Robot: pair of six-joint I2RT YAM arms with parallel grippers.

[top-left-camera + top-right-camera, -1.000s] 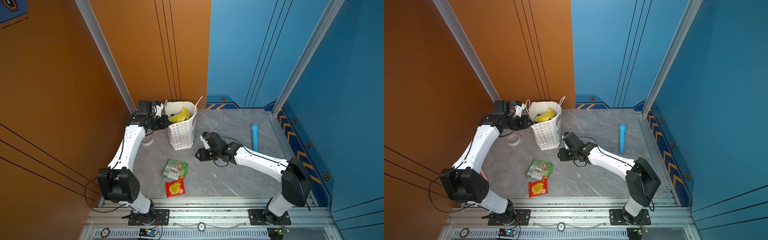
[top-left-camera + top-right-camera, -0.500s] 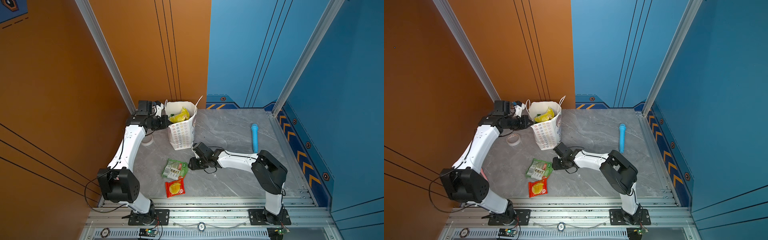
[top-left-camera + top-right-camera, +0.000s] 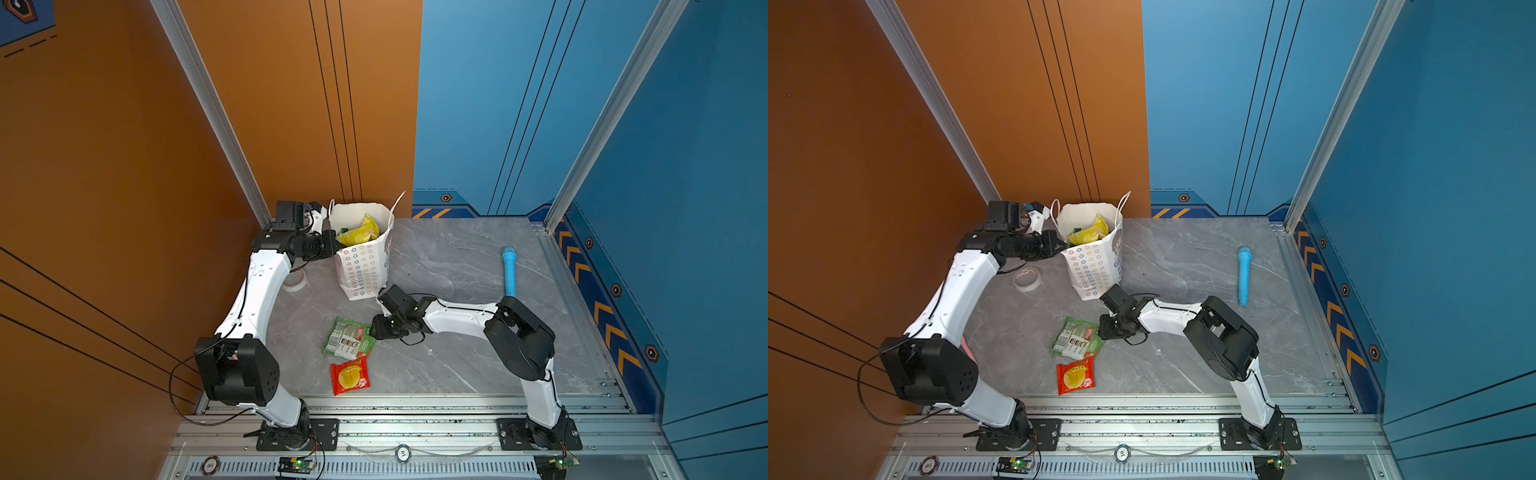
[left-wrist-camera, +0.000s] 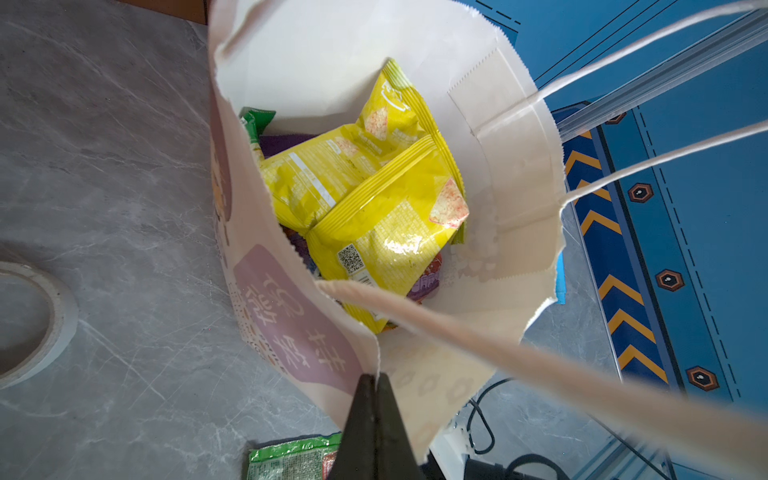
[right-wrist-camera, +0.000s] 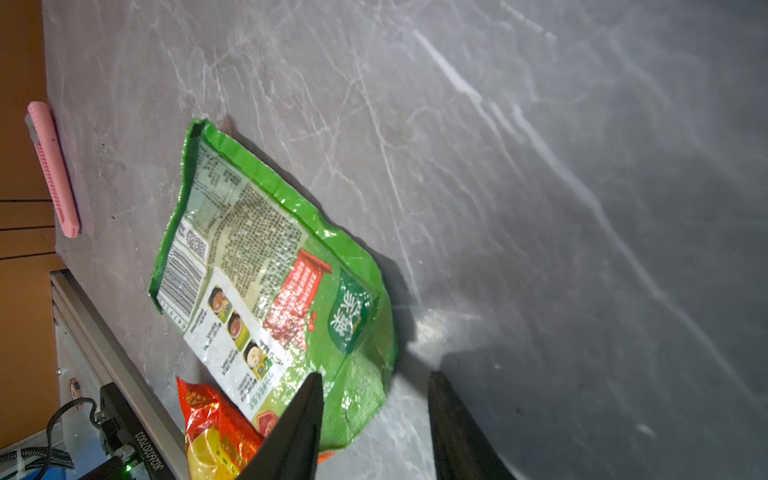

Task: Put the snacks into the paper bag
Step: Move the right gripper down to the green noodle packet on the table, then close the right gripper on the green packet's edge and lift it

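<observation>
My right gripper needs to move a little further onto the green pouch next and close on the green pouch's nearest edge (image 3: 371,342) (image 5: 372,390), because that edge is between its open fingers.
The white paper bag (image 3: 365,266) (image 3: 1094,266) stands at the back left, with yellow snacks (image 4: 374,195) and purple and green packets inside it. My left gripper (image 4: 376,378) (image 3: 332,249) is shut on the bag's near rim (image 4: 511,166). A green pouch (image 3: 348,338) (image 5: 266,270) and a red pouch (image 3: 350,375) (image 5: 212,432) lie flat on the table in front of the bag. My right gripper (image 5: 375,376) (image 3: 376,328) is open and low at the green pouch's right edge. The pouch's corner lies between its fingers; one finger (image 5: 309,399) overlaps the pouch.
A blue stick (image 3: 510,272) lies at the far right of the grey table. A tape roll (image 3: 1026,278) (image 4: 37,316) sits left of the bag under my left arm. A pink knife (image 5: 54,170) lies by the orange wall. The metal rail (image 3: 415,403) borders the table's front.
My right gripper has swung left and forward from the table's middle to the green pouch's edge, and its elbow has folded. The left arm and the bag have not moved.
</observation>
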